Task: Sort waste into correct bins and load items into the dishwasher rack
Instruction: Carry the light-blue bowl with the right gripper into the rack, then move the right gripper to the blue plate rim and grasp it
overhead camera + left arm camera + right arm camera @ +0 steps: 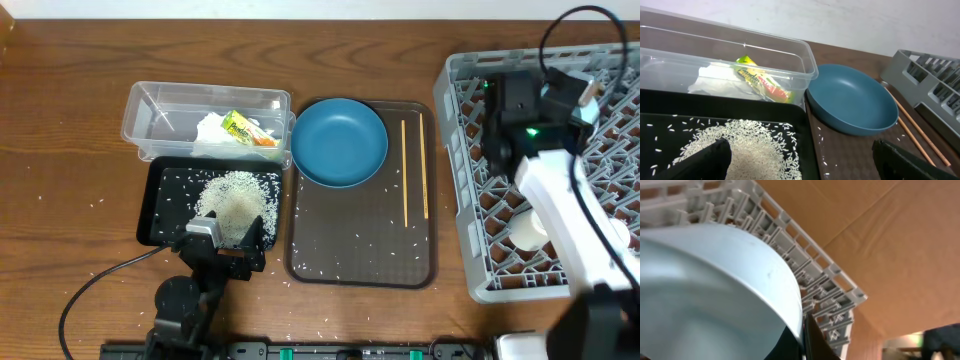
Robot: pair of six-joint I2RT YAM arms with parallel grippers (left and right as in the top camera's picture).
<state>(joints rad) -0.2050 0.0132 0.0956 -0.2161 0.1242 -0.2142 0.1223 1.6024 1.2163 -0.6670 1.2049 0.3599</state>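
My right gripper lowers the white bowl among the pegs of the grey rack next.
The clear tub (pixel 150 100) holds crumpled tissue (pixel 212 130) and the yellow-green wrapper (pixel 240 125). The black tray (pixel 160 210) holds a pile of rice (pixel 235 200). My left gripper (pixel 225 240) is open and empty, low over the tray's near edge; in the left wrist view (pixel 807 162) its fingers straddle the rice (pixel 755 150). The blue plate (pixel 340 140) and chopsticks (pixel 414 170) lie on the brown tray. My right gripper (pixel 802 335) is shut on the rim of the white bowl (pixel 715 280) over the grey rack (pixel 470 200). The cups are in the rack.
The brown serving tray (pixel 350 250) lies between the black tray and the rack, with scattered rice grains on it. Loose grains also lie on the wooden table (pixel 70 150) around the black tray. My right arm covers much of the rack. Cardboard shows beyond the rack (pixel 810 265).
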